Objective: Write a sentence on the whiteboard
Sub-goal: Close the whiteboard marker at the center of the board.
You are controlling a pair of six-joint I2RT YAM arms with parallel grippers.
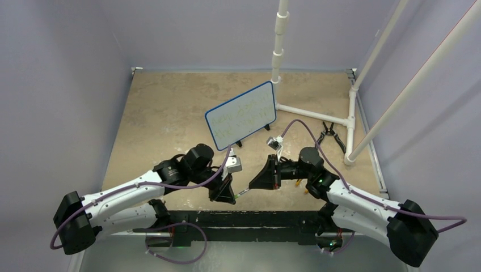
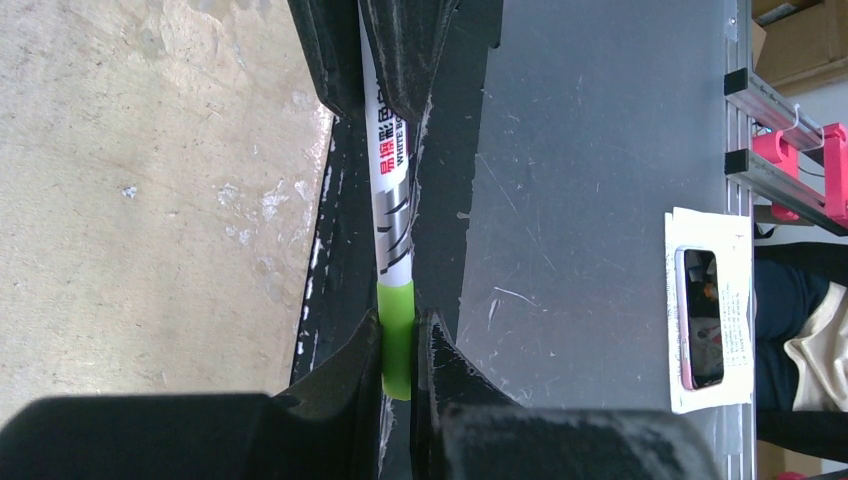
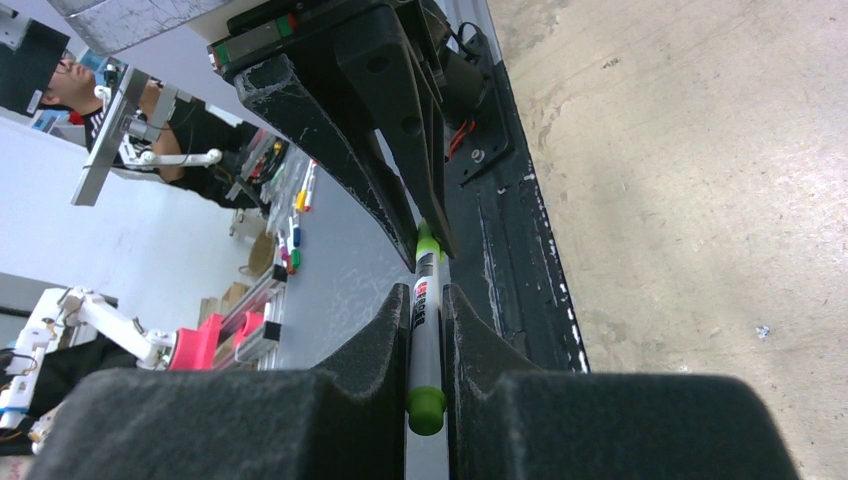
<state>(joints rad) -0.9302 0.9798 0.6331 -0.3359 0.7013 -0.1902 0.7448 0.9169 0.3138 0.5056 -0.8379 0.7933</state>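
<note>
I need to lower the marker (image 1: 243, 192) with my right gripper onto the bare tabletop in front of the whiteboard and let go of it there, because both green rows are already written.
The whiteboard (image 1: 241, 115), white with a blue frame, stands tilted in the middle of the table. The sentence (image 1: 245, 112) shows as two faint green handwritten rows on it. In front of it, near the table's front edge, both grippers meet on a white marker (image 1: 243, 192) with green ends. My left gripper (image 1: 230, 195) (image 2: 400, 325) is shut on the marker's green cap (image 2: 397, 340). My right gripper (image 1: 253, 185) (image 3: 428, 300) is shut on the marker's white barrel (image 3: 425, 330), whose green tail end (image 3: 427, 410) sticks out behind the fingers.
A white pipe frame (image 1: 313, 113) stands at the back right of the tabletop, with a black clamp (image 1: 332, 137) lying beside it. A black strip (image 1: 249, 218) runs along the table's near edge. Off the table, a phone on paper (image 2: 700, 315) lies on a grey surface.
</note>
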